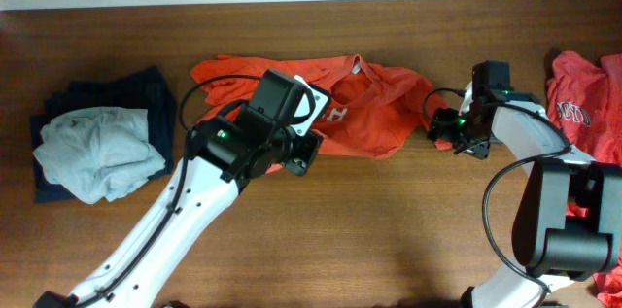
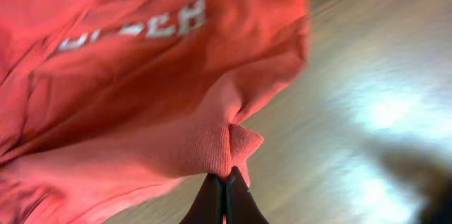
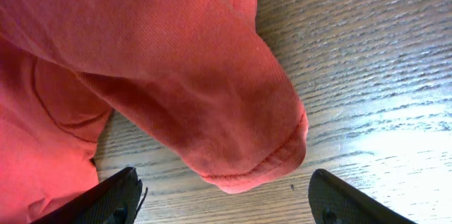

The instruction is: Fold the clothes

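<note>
The shirt's front edge [image 1: 356, 152] lies to the left in the overhead view, so next I will move my right gripper off the shirt's sleeve toward my left gripper, onto that edge.
An orange-red T-shirt [image 1: 374, 104] with white lettering [image 2: 141, 30] lies crumpled at the middle of the table. My left gripper [image 1: 309, 146] sits at its front edge. In the left wrist view the left gripper [image 2: 224, 180] is shut on a small pinched fold of the shirt's [image 2: 127, 83] edge. My right gripper [image 1: 439, 131] is at the shirt's right sleeve. In the right wrist view that sleeve's [image 3: 212, 90] cuff lies on the wood just ahead of the open right gripper [image 3: 226, 199], whose fingers [image 3: 109, 197] stand wide to either side, touching nothing.
A second orange-red shirt [image 1: 583, 94] lies at the right edge, partly under the right arm. A pale grey garment [image 1: 97, 148] lies on a navy one [image 1: 146, 94] at the left. Wooden table [image 1: 389, 211] all around.
</note>
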